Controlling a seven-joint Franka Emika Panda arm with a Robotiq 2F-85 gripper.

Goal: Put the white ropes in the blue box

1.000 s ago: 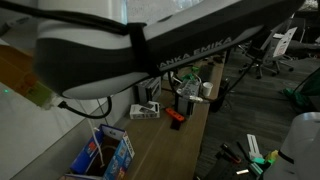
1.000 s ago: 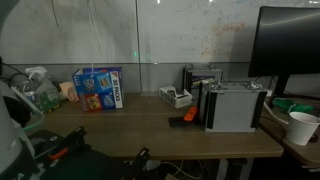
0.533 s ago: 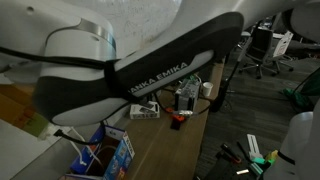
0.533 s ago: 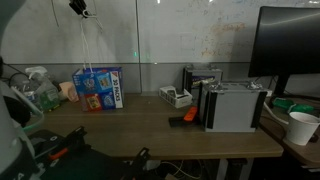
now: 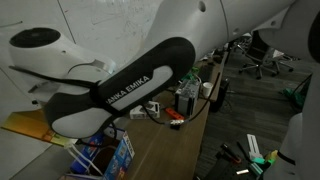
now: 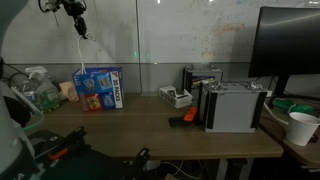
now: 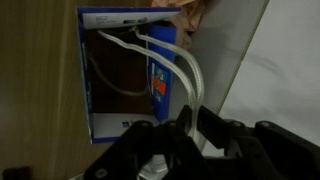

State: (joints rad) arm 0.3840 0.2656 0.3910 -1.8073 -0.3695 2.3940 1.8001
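Next, my gripper lowers slightly toward the blue box's open top. The ropes hang into the blue box, but my fingers are off the box's opening.
My gripper hangs high above the blue box, which stands at the far left of the wooden desk. In the wrist view my gripper is shut on the white ropes. The strands run from my fingers down into the open top of the blue box. In an exterior view the white ropes hang as a thin line from the gripper to the box. In an exterior view the arm hides most of the scene; the blue box shows at the bottom with rope in it.
A grey-white device box stands at the right of the desk. An orange-red object lies in front of it. A small white item and a dark holder stand mid-desk. A monitor and a paper cup are far right.
The gripper has come down into an exterior view and shifted a little left above the blue box, with the ropes still hanging from it. The arm has swung across the exterior camera.
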